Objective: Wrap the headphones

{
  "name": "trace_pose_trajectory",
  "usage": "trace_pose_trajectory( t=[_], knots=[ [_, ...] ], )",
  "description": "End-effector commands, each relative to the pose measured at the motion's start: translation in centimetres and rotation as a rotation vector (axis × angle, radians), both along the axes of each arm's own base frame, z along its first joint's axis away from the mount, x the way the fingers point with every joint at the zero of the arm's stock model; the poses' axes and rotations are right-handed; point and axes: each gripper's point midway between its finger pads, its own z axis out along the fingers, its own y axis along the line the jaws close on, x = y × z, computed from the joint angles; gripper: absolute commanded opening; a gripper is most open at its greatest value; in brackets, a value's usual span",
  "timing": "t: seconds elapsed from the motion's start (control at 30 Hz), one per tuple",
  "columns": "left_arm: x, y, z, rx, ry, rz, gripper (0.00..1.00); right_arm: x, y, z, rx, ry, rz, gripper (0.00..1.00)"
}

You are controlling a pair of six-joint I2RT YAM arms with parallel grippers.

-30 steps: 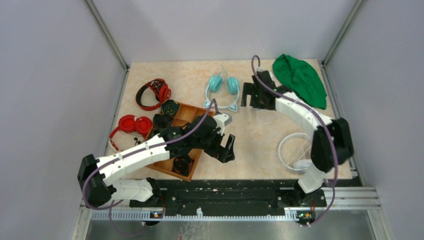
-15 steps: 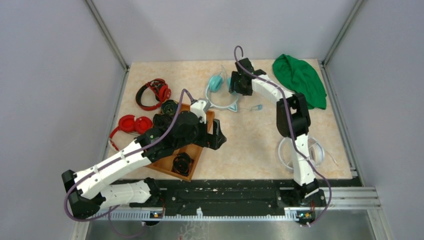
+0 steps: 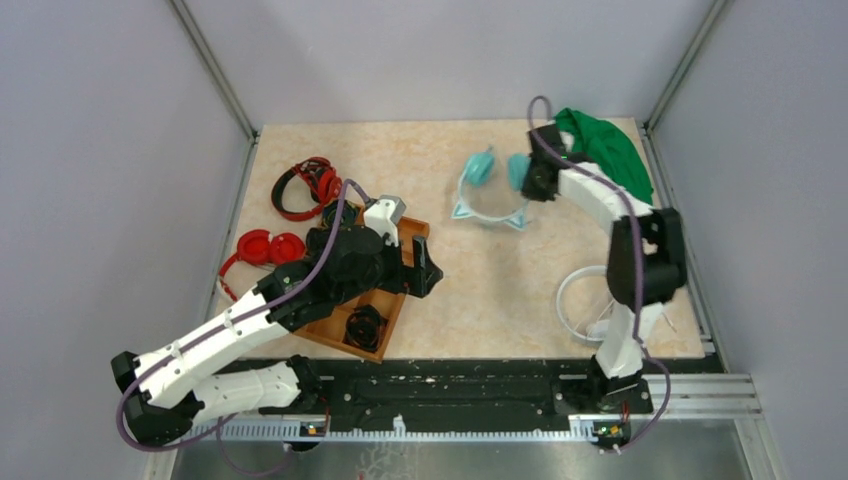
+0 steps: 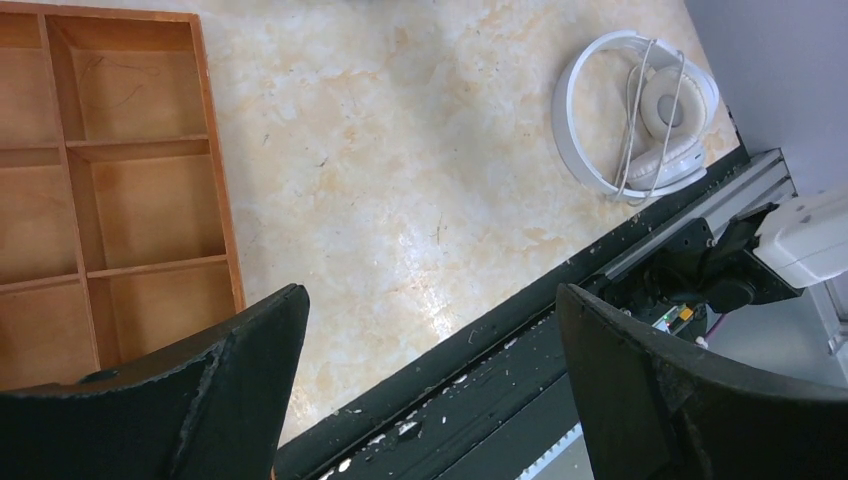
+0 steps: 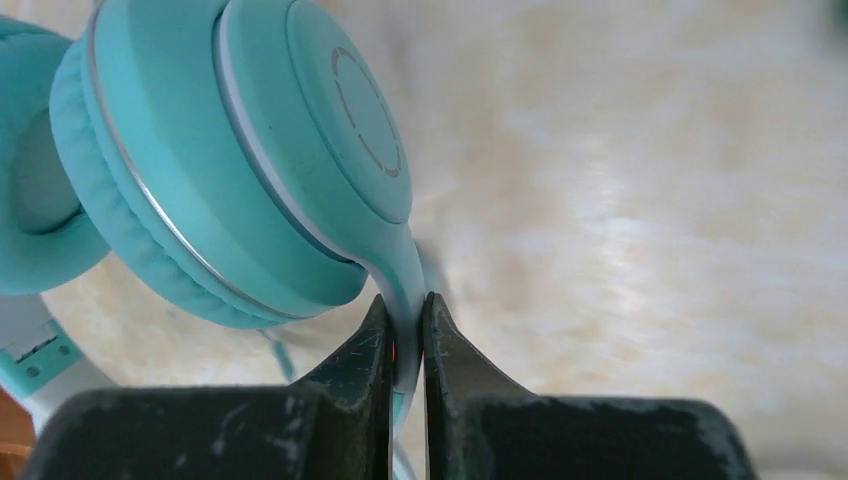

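My right gripper holds the teal headphones (image 3: pixel 488 190) and next needs to carry them back and down and let go of them, because the bare tabletop between the tray and the white headphones is back below it.
The teal headphones (image 3: pixel 488 190) hang from my right gripper over the back middle of the table, their pale headband with two cat ears toward the near side. My right gripper (image 3: pixel 535 180) is at their right ear cup. In the right wrist view the right gripper (image 5: pixel 405 325) is shut on the thin teal arm just below an ear cup of the headphones (image 5: pixel 250 150). A thin pale cable trails under the cup. My left gripper (image 3: pixel 425 270) hangs over the right edge of the wooden tray. Seen from its own wrist camera, the left gripper (image 4: pixel 430 295) is open and holds nothing.
A wooden divided tray (image 3: pixel 395 325) (image 4: pixel 215 150) holds black coiled items (image 3: pixel 365 325). Two red headphones (image 3: pixel 310 185) (image 3: pixel 265 248) lie at the left. White headphones (image 3: pixel 590 300) (image 4: pixel 630 110) lie near the right arm's base. A green cloth (image 3: pixel 605 150) sits back right.
My right gripper shut on the teal headphones and carried them to the right. The left arm drew back a little toward the tray, its gripper still open.
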Motion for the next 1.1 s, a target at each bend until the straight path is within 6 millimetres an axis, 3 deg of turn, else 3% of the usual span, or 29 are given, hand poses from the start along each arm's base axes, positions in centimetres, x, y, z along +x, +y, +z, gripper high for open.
trace_pose_trajectory(
  t=[0.0,0.1,0.27,0.4,0.57,0.67,0.77,0.83,0.93,1.0,1.07],
  knots=[
    [0.5,-0.2,0.1,-0.023,-0.016,0.02,0.99,0.7,-8.3,13.9,0.05,-0.403,-0.194,0.0],
    [0.6,-1.0,-0.3,-0.013,-0.015,-0.01,0.99,-2.2,-11.1,16.9,-0.009,-0.496,-0.257,0.0],
    [0.8,-1.7,0.0,-0.027,-0.031,-0.034,0.99,-4.6,-13.1,20.3,-0.034,-0.602,-0.315,0.0],
    [0.9,-1.6,0.3,-0.026,-0.045,-0.031,0.99,-4.5,-13.3,21.9,-0.044,-0.636,-0.313,0.0],
    [0.9,-0.8,0.5,-0.022,-0.053,-0.008,0.99,-4.2,-11.1,21.7,0.072,-0.639,-0.257,0.0],
    [1.2,0.2,0.8,-0.029,-0.06,0.051,0.99,-5.2,-8.2,19.8,0.176,-0.557,-0.248,0.0],
    [2.0,2.3,0.8,-0.023,-0.063,0.177,0.99,-8.7,-3.1,16.9,0.175,-0.48,-0.227,0.0],
    [2.4,3.5,0.8,-0.015,-0.065,0.247,0.99,-11.4,-1.1,13.7,0.222,-0.4,-0.269,0.0],
    [2.7,4.7,0.9,0.008,-0.069,0.304,0.98,-15.8,0.5,9.5,0.29,-0.377,-0.404,0.0],
    [2.9,5.3,0.5,0.031,-0.048,0.355,0.97,-18.5,1.0,7.7,0.293,-0.431,-0.461,0.0],
    [3.1,5.3,-0.3,0.058,-0.033,0.374,0.97,-20.5,0.6,4.6,0.296,-0.352,-0.545,0.0]
  ],
)
